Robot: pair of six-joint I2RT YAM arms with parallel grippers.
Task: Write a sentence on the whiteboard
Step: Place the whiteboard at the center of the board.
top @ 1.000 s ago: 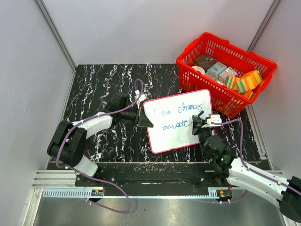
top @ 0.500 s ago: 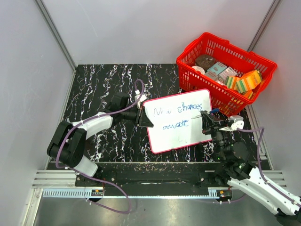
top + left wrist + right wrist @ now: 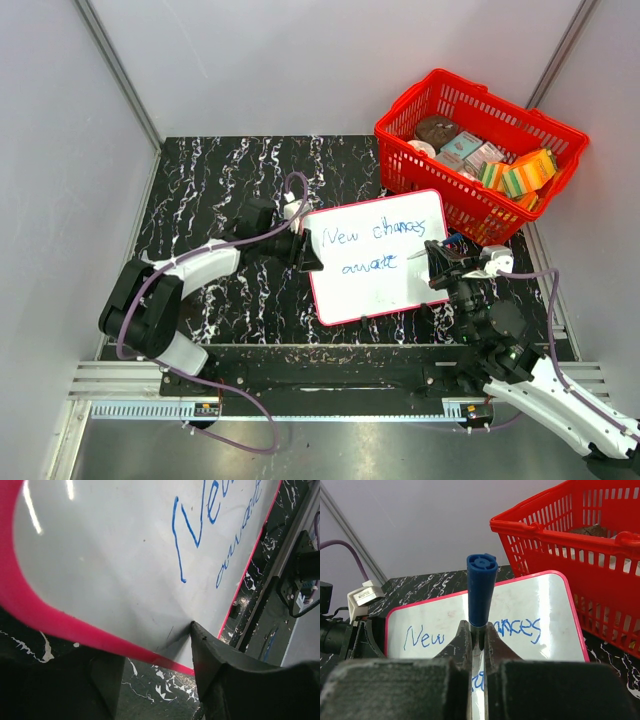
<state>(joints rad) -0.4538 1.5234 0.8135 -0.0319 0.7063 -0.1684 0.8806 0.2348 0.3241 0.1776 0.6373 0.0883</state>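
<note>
My right gripper will next swing across the board and let go of the marker (image 3: 481, 587) by the board's opposite rim (image 3: 386, 634), to the gripper's left in the top view. Both lines are written.
The whiteboard (image 3: 375, 262) lies flat on the black marbled table, its red rim showing all round. The sentence (image 3: 375, 232) is in blue script, "New chances" with a second line below. My left gripper (image 3: 310, 252) is at the board's left edge, open, with the rim (image 3: 65, 627) between its spread fingers (image 3: 215, 665). My right gripper (image 3: 435, 265) hovers over the board's right edge, shut on a blue marker (image 3: 481, 587). In the right wrist view the marker stands upright between the fingers, above the whiteboard (image 3: 540, 600) and its writing (image 3: 425, 637).
A red basket (image 3: 440, 75) with packets and boxes stands at the back right, touching the board's far right corner; the same basket (image 3: 545, 545) is close ahead in the right wrist view. Grey walls enclose the table. A metal rail (image 3: 330, 410) runs along the near edge.
My left gripper has opened at the board's left edge. My right arm swung right from over the writing toward the board's right edge, marker still held. The board shifted slightly.
</note>
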